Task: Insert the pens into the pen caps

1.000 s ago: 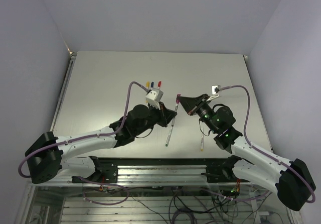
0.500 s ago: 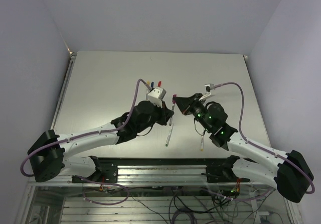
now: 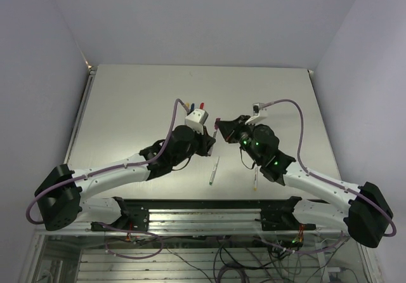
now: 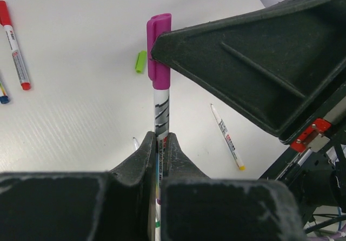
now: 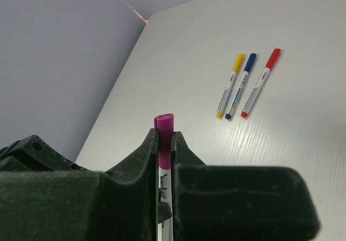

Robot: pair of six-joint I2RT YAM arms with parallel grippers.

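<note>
I should move my left gripper outward and down and lay the pen on the table (image 3: 210, 110) (image 4: 38, 42) beside the red one, because the magenta cap is on the pen.
A white-grey pen (image 4: 161, 111) with a magenta cap (image 4: 160, 52) on its end is held above the table between both grippers. My left gripper (image 4: 160, 136) is shut on the pen's barrel. My right gripper (image 5: 164, 134) is shut on the magenta cap (image 5: 164, 130). In the top view the left gripper (image 3: 211, 142) and the right gripper (image 3: 222, 129) meet tip to tip, with the cap (image 3: 217, 122) between them. A loose light green cap (image 4: 140, 61) lies on the table. Two uncapped pens lie nearer the arm bases, one green-tipped (image 3: 214, 171) and one yellow-tipped (image 3: 255, 178).
Three capped pens lie side by side at mid-table: yellow (image 5: 230, 84), blue (image 5: 241, 84) and red (image 5: 260, 81). In the top view the left wrist camera partly covers them (image 3: 196, 107). The table's far edge meets the wall (image 3: 203, 66).
Both grippers have shifted a little left and further from the arm bases with the pen. The right gripper has stayed shut on the magenta cap end.
</note>
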